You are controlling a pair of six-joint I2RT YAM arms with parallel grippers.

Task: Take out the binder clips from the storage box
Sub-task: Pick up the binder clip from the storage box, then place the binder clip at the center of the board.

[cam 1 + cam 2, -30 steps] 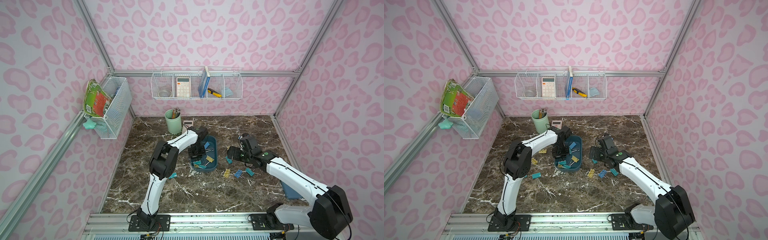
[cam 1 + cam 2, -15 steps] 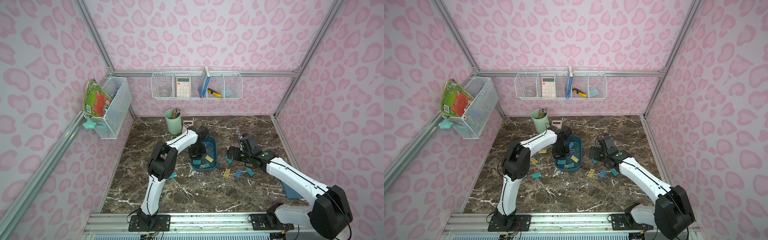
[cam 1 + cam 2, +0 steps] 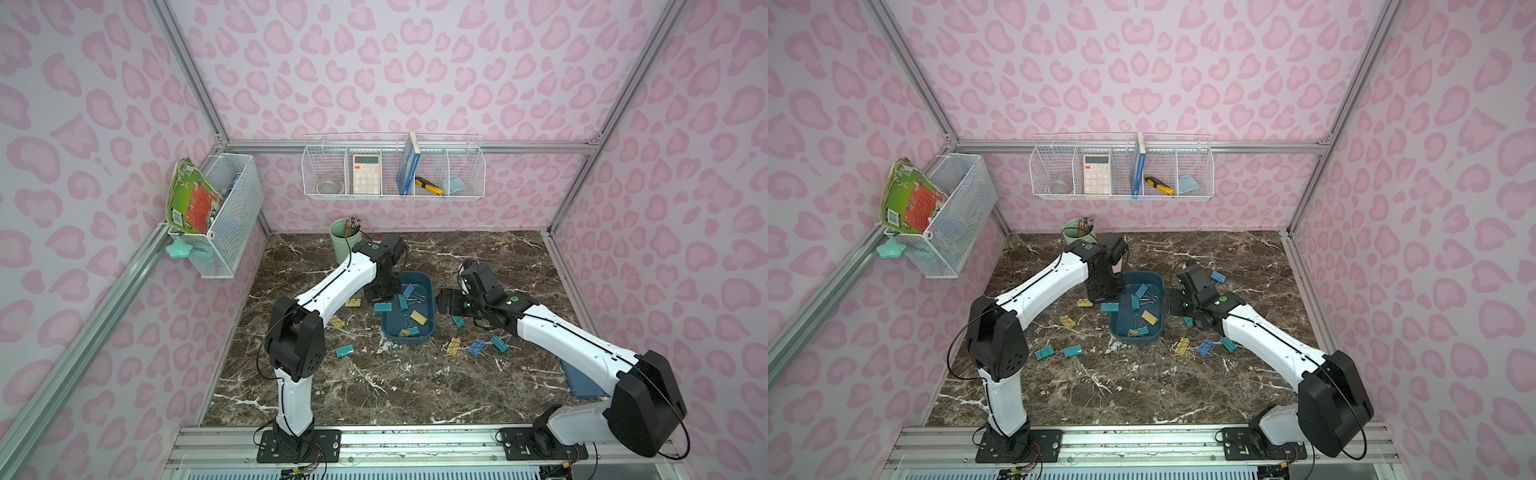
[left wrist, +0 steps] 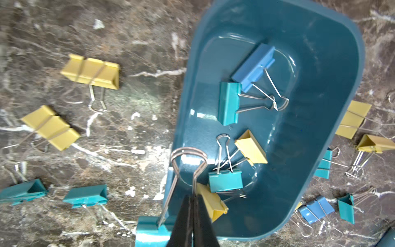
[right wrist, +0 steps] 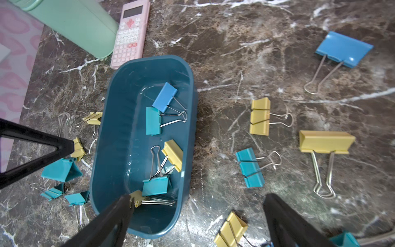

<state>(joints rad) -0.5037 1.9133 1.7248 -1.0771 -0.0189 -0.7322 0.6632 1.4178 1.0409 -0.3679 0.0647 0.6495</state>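
I will next move my left gripper away from the box (image 3: 432,291), over the bare tabletop beyond the yellow clips, and let go of the teal clip in that clear spot.
The storage box (image 3: 432,291), a dark teal tub, stands mid-table and holds several binder clips, among them a blue one (image 3: 408,289) and a yellow one (image 3: 418,317). My left gripper (image 4: 193,196) is shut on the wire handle of a teal binder clip (image 4: 149,233) that hangs at the box's left rim, also seen in a top view (image 3: 382,307). My right gripper (image 5: 198,213) is open and empty beside the box's right wall, with one finger (image 5: 115,218) over the rim. More clips lie on the table on both sides (image 3: 345,351) (image 3: 476,347).
A mint cup (image 3: 345,241) with pencils and a pink calculator (image 5: 130,32) stand just behind the box. White wire baskets (image 3: 392,170) (image 3: 220,216) hang on the walls. A flat blue piece (image 3: 582,378) lies by the right arm.
My left gripper has lifted the teal clip by its wire handle from inside the box to above the box's left rim. The right arm has moved a little toward the box.
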